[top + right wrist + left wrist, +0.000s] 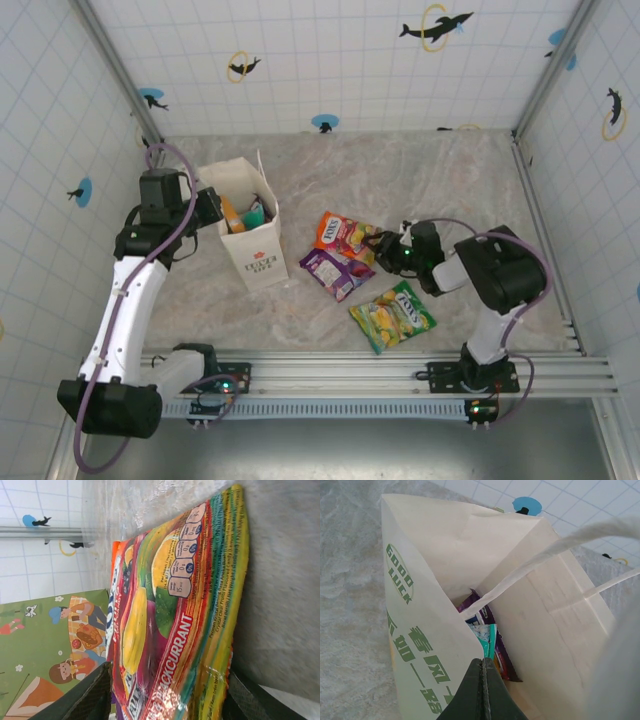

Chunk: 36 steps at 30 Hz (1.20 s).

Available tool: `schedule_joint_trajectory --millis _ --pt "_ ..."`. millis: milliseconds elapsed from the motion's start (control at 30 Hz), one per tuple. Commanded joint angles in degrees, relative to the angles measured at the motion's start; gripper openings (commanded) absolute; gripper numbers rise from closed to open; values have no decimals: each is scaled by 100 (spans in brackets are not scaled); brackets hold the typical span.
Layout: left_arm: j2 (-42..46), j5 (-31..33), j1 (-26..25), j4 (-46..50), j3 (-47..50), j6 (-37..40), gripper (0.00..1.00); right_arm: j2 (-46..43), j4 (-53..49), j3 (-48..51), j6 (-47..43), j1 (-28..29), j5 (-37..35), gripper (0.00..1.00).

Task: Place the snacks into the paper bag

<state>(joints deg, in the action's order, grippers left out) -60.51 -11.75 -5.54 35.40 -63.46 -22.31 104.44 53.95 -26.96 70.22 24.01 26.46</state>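
Observation:
The right gripper stays low at the red-orange packet's end next and closes across the striped edge, since its open fingers are already on both sides of that end.
The cream paper bag stands upright at the left. An orange packet and a teal packet show inside it. My left gripper is at the bag's left rim; in the left wrist view its jaws are shut on the bag's edge, over a teal packet and a purple one. My right gripper is open, its fingers straddling the near end of the red-orange packet. A purple packet and a green-yellow packet lie flat nearby.
Tiled walls with metal corner posts enclose the marble table. An aluminium rail runs along the near edge. In the right wrist view a green illustrated panel stands behind the packet, apparently the bag's side.

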Motion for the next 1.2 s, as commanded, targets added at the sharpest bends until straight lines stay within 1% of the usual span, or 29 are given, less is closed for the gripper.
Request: schedule_joint_trajectory --millis 0,100,167,233,300,367,467,567,600,633,800,900,933,1033,1100,1167 --pt "-91 104 -17 66 -38 154 0 344 508 -192 114 50 17 57" --pt "-110 117 -17 82 -63 152 0 627 911 -260 293 53 27 52" --pt "-135 127 -17 98 -94 148 0 755 1029 -310 312 71 -29 48" --pt "-170 145 -22 124 -136 168 0 818 1146 -349 325 79 -53 40" --pt "-197 194 -16 176 -163 180 0 803 1227 -362 330 74 -91 31" --pt "-195 262 -18 217 -184 192 0 708 1187 -350 270 79 -169 22" --pt "-169 342 -15 240 -184 196 0 445 1014 -327 116 74 -299 10" --pt "-163 400 -17 253 -193 201 0 46 632 -327 -167 80 -396 4" --pt "-163 404 -18 251 -193 211 0 -87 525 -347 -254 83 -622 2" --pt "-158 416 -16 250 -193 209 0 -276 373 -362 -356 86 -687 0" --pt "-155 382 -17 236 -197 154 0 -1188 -342 -560 -813 147 -1015 0" --pt "-93 400 -20 197 -197 120 8 -1740 -1362 -978 -1397 284 -1350 0" --pt "-76 403 -16 209 -214 108 13 -1904 -1666 -1134 -1586 337 -1464 0" --pt "-50 418 -19 230 -272 104 15 -2272 -2264 -1559 -2059 516 -1790 0" --pt "-49 445 -14 265 -305 88 19 -2428 -2655 -1912 -2359 655 -1956 0" --pt "-39 471 -18 288 -323 87 20 -2543 -3017 -2310 -2701 852 -2202 0"
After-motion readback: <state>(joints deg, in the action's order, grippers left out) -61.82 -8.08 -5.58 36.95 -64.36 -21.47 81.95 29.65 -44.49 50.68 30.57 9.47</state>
